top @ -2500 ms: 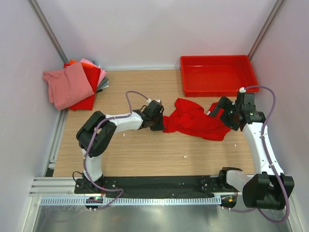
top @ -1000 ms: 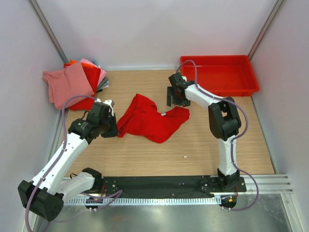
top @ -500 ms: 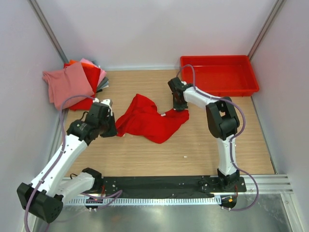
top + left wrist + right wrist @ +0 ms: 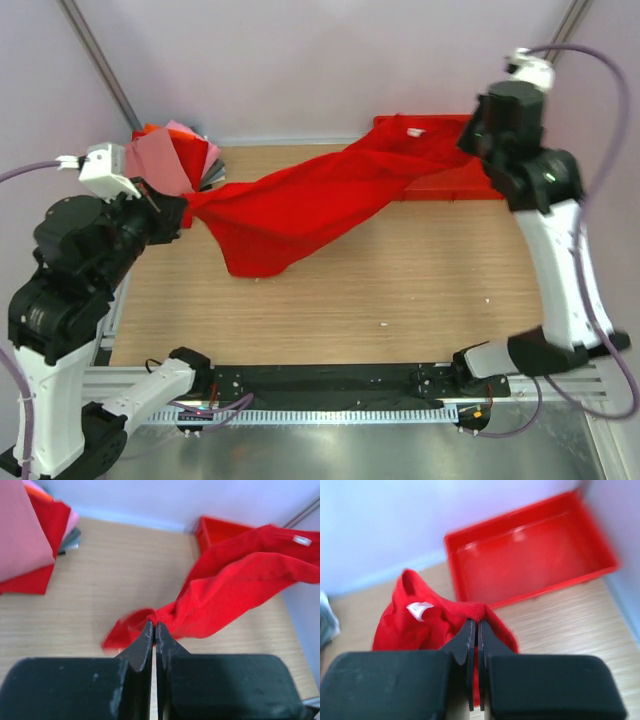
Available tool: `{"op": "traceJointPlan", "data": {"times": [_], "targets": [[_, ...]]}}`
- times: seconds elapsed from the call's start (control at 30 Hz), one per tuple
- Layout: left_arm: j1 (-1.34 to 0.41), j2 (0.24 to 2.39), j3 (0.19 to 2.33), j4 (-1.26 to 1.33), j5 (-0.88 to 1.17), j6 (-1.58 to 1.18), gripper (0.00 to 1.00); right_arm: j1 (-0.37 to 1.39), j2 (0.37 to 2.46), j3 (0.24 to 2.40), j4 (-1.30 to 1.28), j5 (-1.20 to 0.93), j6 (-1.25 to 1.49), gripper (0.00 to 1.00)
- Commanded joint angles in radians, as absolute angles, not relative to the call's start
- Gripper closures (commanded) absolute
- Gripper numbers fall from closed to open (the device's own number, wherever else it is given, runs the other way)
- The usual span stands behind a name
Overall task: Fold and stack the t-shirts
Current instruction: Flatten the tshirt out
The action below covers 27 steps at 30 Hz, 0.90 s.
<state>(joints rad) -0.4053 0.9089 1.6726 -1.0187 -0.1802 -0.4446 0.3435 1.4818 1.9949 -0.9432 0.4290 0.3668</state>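
The right gripper draws back and down next, releasing the shirt's end clear of the tray.
A bright red t-shirt (image 4: 300, 205) hangs stretched in the air between both arms, sagging low at its left half. My left gripper (image 4: 180, 212) is shut on its left end (image 4: 165, 615), raised above the table's left side. High at the back right, my right gripper (image 4: 468, 135) is shut on the other end (image 4: 475, 611), where a white label (image 4: 420, 610) shows. A pile of folded t-shirts (image 4: 170, 165) in pink, red, orange and grey lies in the back left corner (image 4: 30, 545).
A rigid red plastic tray (image 4: 500, 185) stands at the back right, partly hidden behind the stretched shirt and the right arm (image 4: 530, 555). White walls close in the wooden table (image 4: 400, 290) on three sides. The arm bases sit on a black rail (image 4: 330, 380) at the near edge.
The right gripper shut on the shirt's right end. Both arms then rose and moved apart, lifting the shirt off the table and stretching it out between them.
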Motion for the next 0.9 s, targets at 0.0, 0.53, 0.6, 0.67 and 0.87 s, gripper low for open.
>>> {"op": "traceJointPlan", "data": {"times": [0.0,0.53,0.6,0.67,0.87], "targets": [[-0.402,0.925,1.761,-1.075,-0.232,-0.428,1.00,0.305,1.335,1.996,-1.109,0.610,0.344,0.99],[-0.402,0.720,1.579,-0.979,-0.169,-0.433,1.00,0.239,1.025,1.758,-1.176,0.713,0.403,0.99],[-0.403,0.684,1.530,-0.951,-0.150,-0.411,1.00,0.239,1.006,1.732,-1.190,0.710,0.411,0.98],[-0.402,0.635,1.485,-0.936,-0.126,-0.403,1.00,0.239,0.964,1.619,-1.169,0.684,0.434,0.89],[-0.403,0.537,1.183,-0.966,-0.042,-0.466,1.00,0.239,0.758,1.064,-1.008,0.300,0.727,0.22]]}}
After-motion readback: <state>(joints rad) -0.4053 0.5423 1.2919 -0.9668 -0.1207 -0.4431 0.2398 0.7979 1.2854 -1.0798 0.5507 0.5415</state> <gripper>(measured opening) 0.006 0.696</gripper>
